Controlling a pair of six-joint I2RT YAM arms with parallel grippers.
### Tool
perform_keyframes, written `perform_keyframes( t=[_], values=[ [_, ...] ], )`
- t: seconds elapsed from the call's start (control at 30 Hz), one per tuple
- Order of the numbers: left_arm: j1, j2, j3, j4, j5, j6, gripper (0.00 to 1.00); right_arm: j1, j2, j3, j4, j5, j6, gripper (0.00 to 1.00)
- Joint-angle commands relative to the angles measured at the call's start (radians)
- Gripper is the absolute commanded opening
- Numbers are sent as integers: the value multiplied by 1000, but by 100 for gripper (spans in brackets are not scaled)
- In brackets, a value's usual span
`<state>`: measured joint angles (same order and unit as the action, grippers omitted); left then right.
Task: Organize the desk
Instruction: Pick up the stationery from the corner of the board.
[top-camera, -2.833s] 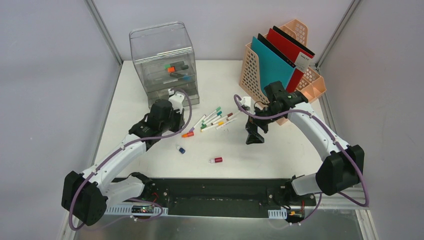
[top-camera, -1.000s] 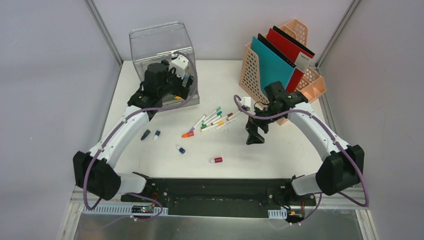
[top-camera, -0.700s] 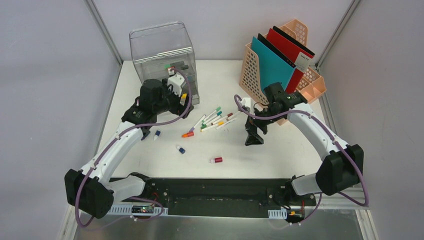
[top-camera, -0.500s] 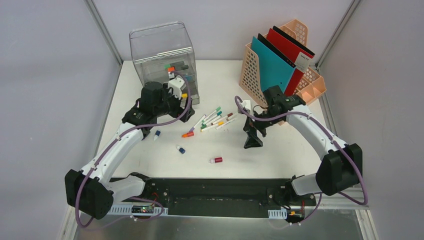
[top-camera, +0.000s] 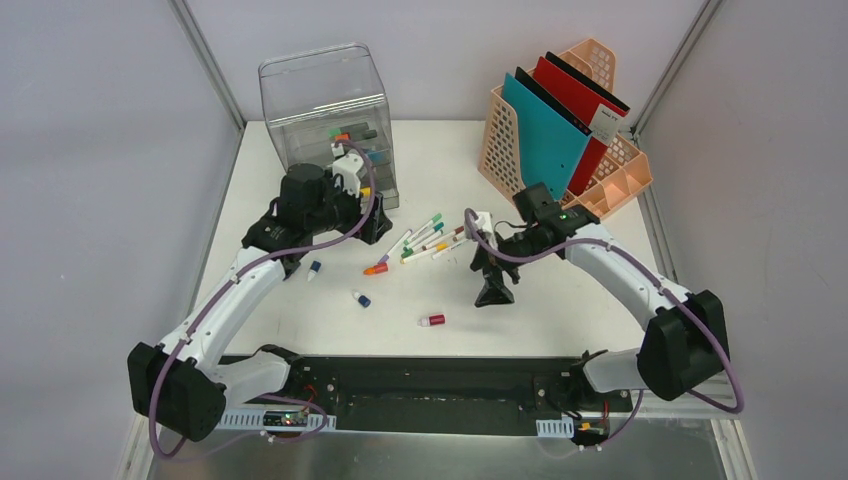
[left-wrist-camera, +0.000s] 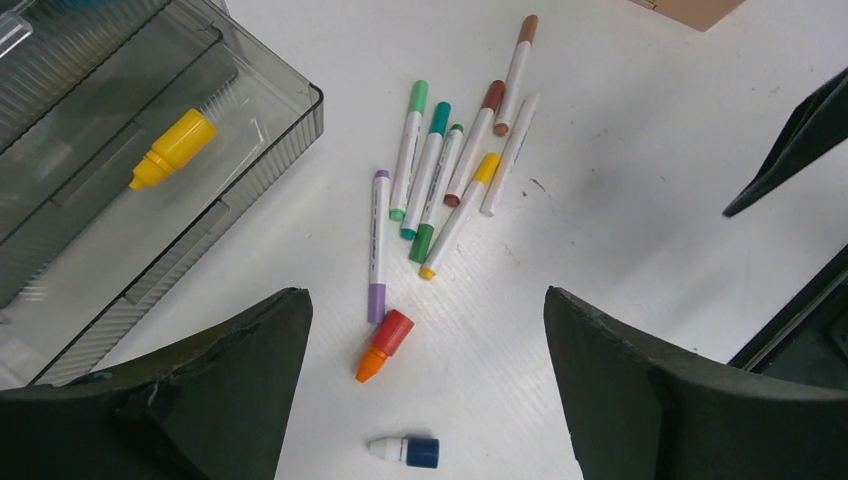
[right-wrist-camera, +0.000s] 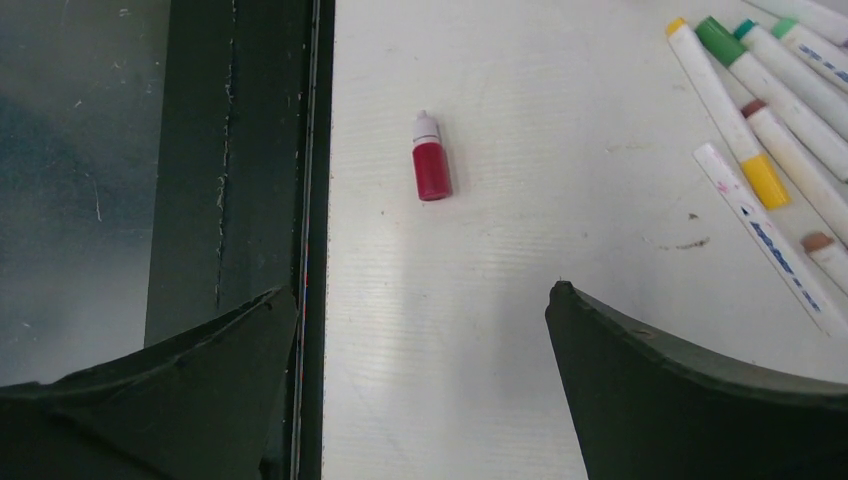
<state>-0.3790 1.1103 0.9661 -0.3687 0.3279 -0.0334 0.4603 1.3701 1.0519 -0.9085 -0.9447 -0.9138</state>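
Observation:
The red bottle lies below and to the left in the top view, so my right gripper will next go down there and close across its red body (top-camera: 437, 320) (right-wrist-camera: 432, 173).
The white desk (top-camera: 570, 310) carries a loose bunch of markers (top-camera: 430, 238) at its middle. Small bottles lie around them: an orange and red one (top-camera: 376, 268), a blue-capped one (top-camera: 360, 298) and a red one (top-camera: 432, 320). My left gripper (top-camera: 374, 226) hangs open by the clear drawer box (top-camera: 325, 110). In the left wrist view it (left-wrist-camera: 425, 300) is empty, with the orange and red bottle (left-wrist-camera: 384, 343) and the blue-capped bottle (left-wrist-camera: 405, 451) on the desk below. My right gripper (top-camera: 492, 286) is open and empty (right-wrist-camera: 420, 290), near the red bottle (right-wrist-camera: 431, 168).
A yellow bottle (left-wrist-camera: 172, 150) lies in the box's pulled-out bottom drawer (left-wrist-camera: 250, 170). A peach file rack (top-camera: 610, 170) with teal and red folders stands at the back right. Another small bottle (top-camera: 314, 267) lies beside my left arm. The black rail (right-wrist-camera: 240, 150) runs along the near edge.
My left gripper has opened and risen by the drawer box. My right gripper has moved left and nearer, toward the red bottle.

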Motion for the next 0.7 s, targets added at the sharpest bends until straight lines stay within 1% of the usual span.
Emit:
perform_keyframes(
  t=[0.0,0.2,0.37,0.43,0.53,0.67],
  values=[
    [-2,-47,21,37,-41,-14,88,128,-10,-12,134,87,61,99],
    [10,-76,1,59,-93,-7,88,331,86,-5,236,375,159,99],
    [14,-90,-13,76,-118,-11,88,459,152,21,263,557,175,99],
    [14,-94,-16,79,-131,-11,88,496,170,21,276,614,176,99],
    [14,-106,-21,85,-143,-11,88,533,198,15,297,660,177,97],
    [14,-120,-28,92,-153,-11,88,547,246,29,301,690,201,88]
  ],
)
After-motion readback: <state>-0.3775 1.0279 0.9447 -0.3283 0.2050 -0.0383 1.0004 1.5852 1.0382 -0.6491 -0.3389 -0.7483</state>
